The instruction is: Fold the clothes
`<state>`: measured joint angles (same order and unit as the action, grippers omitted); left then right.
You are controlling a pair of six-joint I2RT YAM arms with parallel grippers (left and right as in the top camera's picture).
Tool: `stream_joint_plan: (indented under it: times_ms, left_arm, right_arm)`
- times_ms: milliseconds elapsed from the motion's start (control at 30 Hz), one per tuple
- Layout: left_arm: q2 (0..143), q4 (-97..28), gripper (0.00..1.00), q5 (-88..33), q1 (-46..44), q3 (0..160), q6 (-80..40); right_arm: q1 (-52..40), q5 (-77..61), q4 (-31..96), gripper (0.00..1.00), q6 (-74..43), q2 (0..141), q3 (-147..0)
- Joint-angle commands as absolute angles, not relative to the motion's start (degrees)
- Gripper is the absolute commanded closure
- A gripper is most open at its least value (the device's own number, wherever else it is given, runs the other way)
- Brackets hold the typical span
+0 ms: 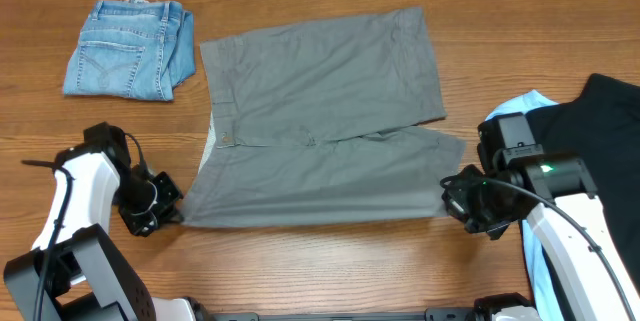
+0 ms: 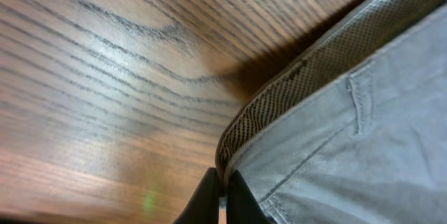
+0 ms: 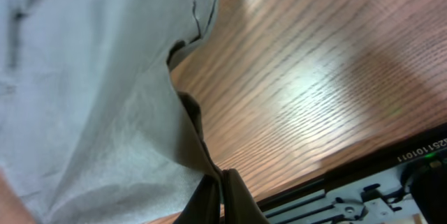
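Observation:
My right gripper should lift outward to the far leg's hem corner (image 1: 411, 23) and release, because the far leg lies spread flat outward of the near leg.
The grey-green shorts (image 1: 320, 121) are in the middle of the table, their near side lifted off it by both grippers, waistband to the left, leg hems to the right. My left gripper (image 1: 168, 209) is shut on the waistband's near corner; the left wrist view shows the fingers (image 2: 223, 195) pinching the mesh-lined waistband edge (image 2: 293, 91). My right gripper (image 1: 455, 201) is shut on the near leg's hem corner; the right wrist view shows the fingers (image 3: 221, 190) pinching the grey cloth (image 3: 84, 98). A black garment (image 1: 600, 126) and a light blue one (image 1: 520, 106) lie at the right edge.
A small folded blue denim pair (image 1: 130, 49) lies at the back left. The table's front edge rail (image 3: 363, 182) shows in the right wrist view. Bare wood lies along the front of the table (image 1: 330, 261).

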<state>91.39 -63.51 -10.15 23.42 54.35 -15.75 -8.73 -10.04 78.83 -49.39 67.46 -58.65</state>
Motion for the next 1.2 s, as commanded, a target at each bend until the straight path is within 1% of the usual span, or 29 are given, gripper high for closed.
stream_joint_plan:
  times_ms: [0,367,533,633,800,1000,1167]
  left_arm:
    - [89.0,-64.4,0.96,-5.0,25.1,58.4,-13.3]
    - [70.2,-69.1,0.96,-3.7,25.1,63.0,-11.8]
    - [66.3,-66.7,0.96,-3.5,25.1,63.0,-12.7]
    - [66.3,-63.7,0.96,-5.7,25.1,63.0,-12.9]
    - [67.7,-55.2,0.96,-12.2,23.7,63.0,-12.9]
    - [72.1,-47.6,0.96,-12.3,19.2,63.0,-12.9]
    - [79.1,-40.4,0.96,-11.5,14.6,63.0,-14.1]
  right_arm:
    - [-8.3,-2.5,80.0,0.96,-49.1,66.3,-63.0]
    - [-8.3,-4.4,81.4,0.96,-45.8,66.2,-72.6]
    - [-8.3,-5.2,74.7,0.96,-45.8,66.2,-75.7]
    - [-8.3,-5.2,68.9,0.96,-45.9,67.0,-75.7]
    - [-8.2,-5.0,58.8,0.96,-45.8,72.0,-75.7]
    - [-6.6,-5.0,47.9,0.96,-46.5,80.6,-75.7]
    - [-4.6,-5.2,39.2,0.96,-44.9,86.4,-75.7]
